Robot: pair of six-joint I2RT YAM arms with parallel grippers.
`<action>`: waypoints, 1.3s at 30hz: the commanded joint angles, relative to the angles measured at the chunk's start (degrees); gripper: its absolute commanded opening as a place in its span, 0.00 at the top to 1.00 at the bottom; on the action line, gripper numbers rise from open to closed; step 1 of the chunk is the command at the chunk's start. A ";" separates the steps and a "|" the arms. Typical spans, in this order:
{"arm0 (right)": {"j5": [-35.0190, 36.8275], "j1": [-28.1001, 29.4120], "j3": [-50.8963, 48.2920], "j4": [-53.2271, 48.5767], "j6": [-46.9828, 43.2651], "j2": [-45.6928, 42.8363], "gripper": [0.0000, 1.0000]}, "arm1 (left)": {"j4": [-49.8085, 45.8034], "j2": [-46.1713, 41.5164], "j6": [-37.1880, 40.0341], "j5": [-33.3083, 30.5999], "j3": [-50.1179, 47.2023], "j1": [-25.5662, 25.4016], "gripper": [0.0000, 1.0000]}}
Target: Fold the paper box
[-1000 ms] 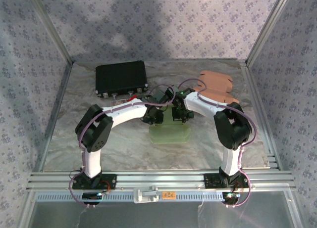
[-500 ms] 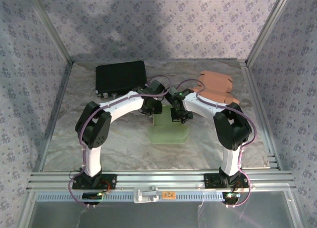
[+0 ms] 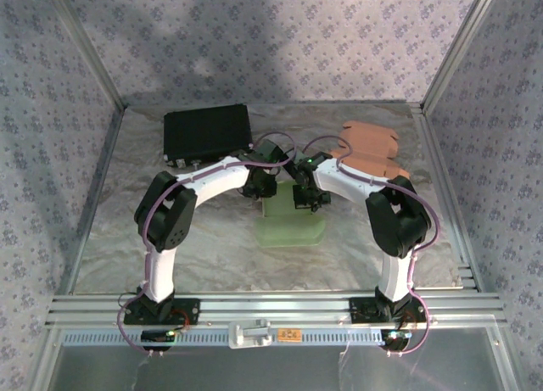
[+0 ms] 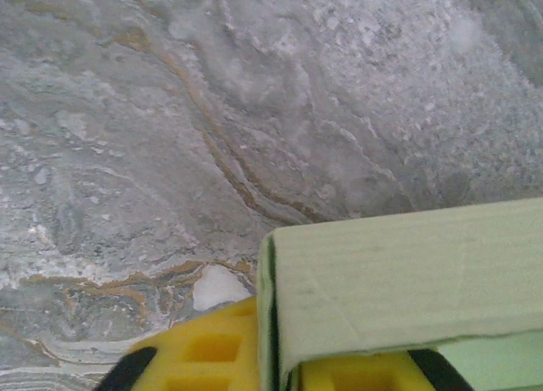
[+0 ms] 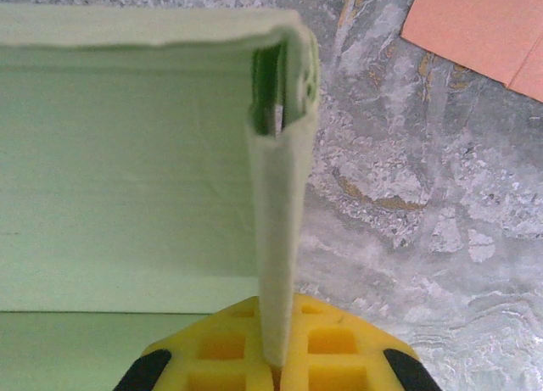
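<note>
My right gripper should next turn and swing the box's pinched side back toward my base, toward the box's near flap (image 3: 291,231), then release it, as that flap is still unfolded.
The pale green paper box (image 3: 291,224) lies mid-table, partly folded, with its far walls raised. My left gripper (image 3: 258,184) is at the box's far left corner. In the left wrist view its yellow fingers (image 4: 204,357) are shut on the thin left wall of the paper box (image 4: 407,281), my left gripper (image 4: 276,372) pinching it at the corner. My right gripper (image 3: 305,194) is at the far right corner. In the right wrist view my right gripper (image 5: 276,361) is shut on the upright right wall of the paper box (image 5: 278,238), with the inner back wall to the left.
A black case (image 3: 208,132) sits at the back left, close behind the left arm. Flat orange cardboard (image 3: 371,151) lies at the back right, and a corner of that orange cardboard (image 5: 484,26) appears in the right wrist view. The table has a marbled grey cover (image 3: 119,230) and metal rails at its edges.
My left gripper has moved back to the box's far left corner and shut on the left wall. The right gripper has kept its grip and place.
</note>
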 commanded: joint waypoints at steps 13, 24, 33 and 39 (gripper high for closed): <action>1.43 0.42 0.33 -1.79 1.59 -1.37 1.00 | -9.29 2.66 -1.93 -11.80 4.65 -3.76 1.00; -0.81 -0.06 1.29 -3.06 2.99 -0.15 1.00 | -12.67 -1.84 -2.50 -6.81 11.57 -4.84 0.63; -9.20 -2.88 2.43 -6.51 12.79 1.10 1.00 | -13.49 -14.64 -9.01 -1.75 12.18 -0.03 0.54; -20.12 -7.04 -0.14 -6.37 26.49 0.86 1.00 | -15.93 -24.57 -10.33 2.50 4.79 8.89 0.57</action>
